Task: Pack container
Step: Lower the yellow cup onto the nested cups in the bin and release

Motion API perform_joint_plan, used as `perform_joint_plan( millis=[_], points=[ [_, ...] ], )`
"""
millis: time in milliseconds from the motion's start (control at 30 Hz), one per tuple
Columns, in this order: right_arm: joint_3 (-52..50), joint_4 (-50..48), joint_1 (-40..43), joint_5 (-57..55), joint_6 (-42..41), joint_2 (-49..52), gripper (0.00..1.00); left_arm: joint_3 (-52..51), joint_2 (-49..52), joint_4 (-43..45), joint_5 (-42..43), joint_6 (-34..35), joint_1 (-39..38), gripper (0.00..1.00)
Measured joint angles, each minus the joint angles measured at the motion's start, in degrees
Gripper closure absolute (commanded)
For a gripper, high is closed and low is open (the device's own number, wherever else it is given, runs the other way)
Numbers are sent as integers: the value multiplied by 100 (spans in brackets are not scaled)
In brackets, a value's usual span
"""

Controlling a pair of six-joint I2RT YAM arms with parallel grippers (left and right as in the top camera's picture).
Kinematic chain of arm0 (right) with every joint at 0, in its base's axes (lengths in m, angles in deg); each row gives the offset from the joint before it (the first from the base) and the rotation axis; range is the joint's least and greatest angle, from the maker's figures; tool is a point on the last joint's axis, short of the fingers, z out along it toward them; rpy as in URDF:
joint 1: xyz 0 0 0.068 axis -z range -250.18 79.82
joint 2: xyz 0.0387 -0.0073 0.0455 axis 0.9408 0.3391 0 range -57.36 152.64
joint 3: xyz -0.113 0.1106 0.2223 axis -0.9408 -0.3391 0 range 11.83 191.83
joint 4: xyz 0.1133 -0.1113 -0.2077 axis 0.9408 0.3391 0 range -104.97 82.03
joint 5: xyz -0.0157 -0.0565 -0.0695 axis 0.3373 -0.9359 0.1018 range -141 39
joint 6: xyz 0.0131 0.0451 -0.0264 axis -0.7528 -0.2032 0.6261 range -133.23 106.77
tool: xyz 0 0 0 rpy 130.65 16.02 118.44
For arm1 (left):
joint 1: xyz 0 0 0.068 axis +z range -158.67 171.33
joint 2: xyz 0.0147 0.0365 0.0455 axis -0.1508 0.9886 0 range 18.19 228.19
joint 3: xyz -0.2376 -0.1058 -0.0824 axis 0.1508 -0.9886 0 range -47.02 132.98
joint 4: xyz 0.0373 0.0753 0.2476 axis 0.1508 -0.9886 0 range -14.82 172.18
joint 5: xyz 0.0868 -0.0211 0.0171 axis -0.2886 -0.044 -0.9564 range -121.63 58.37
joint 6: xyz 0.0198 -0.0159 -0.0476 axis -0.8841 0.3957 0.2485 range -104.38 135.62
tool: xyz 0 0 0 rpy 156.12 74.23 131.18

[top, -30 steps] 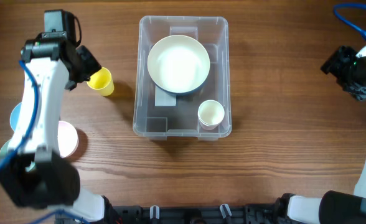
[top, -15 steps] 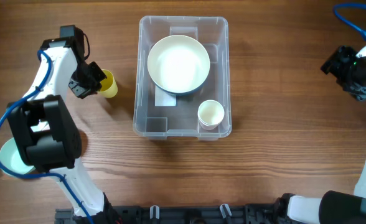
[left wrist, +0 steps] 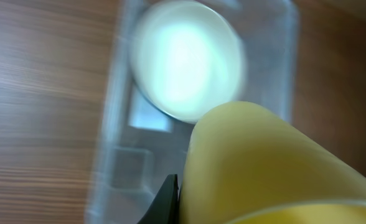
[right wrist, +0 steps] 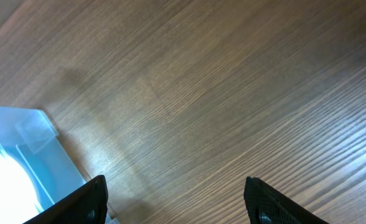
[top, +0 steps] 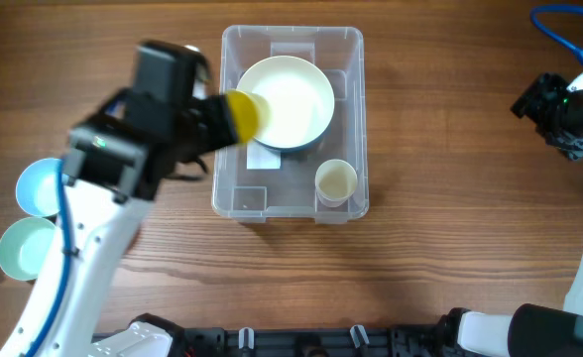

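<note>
My left gripper swings over and lowers the yellow cup in next. The cream cup's mouth is open below it and to its right in the overhead view.
The container is a clear tub in the middle of the table. Inside it sit a wide white bowl and a small cream cup. My left gripper is shut on a yellow cup, which it holds in the air over the tub's left rim. The left wrist view is blurred: the yellow cup fills the lower right, one dark fingertip is against it, and the container and white bowl lie below. My right gripper hangs open over bare wood at the far right.
A light blue bowl and a mint bowl rest on the table at the left, beside my raised left arm. A blue cable loops at the top right. One corner of the container shows in the right wrist view.
My left gripper has shut on the yellow cup, lifted it off the table and swung it right to the tub's left rim. The right arm has not moved.
</note>
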Motion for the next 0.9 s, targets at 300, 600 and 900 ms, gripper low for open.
perform_joint_plan(
  millis=[300,600,900],
  points=[
    [0,0,0,0,0,0,29,-4,1169,332,31,498,-1609,96],
    [0,0,0,0,46,0,28,-24,2361,236,278,553,-1665,96],
    [0,2,0,-2,63,0,28,-24,2444,214,334,588,-1665,51]
  ],
)
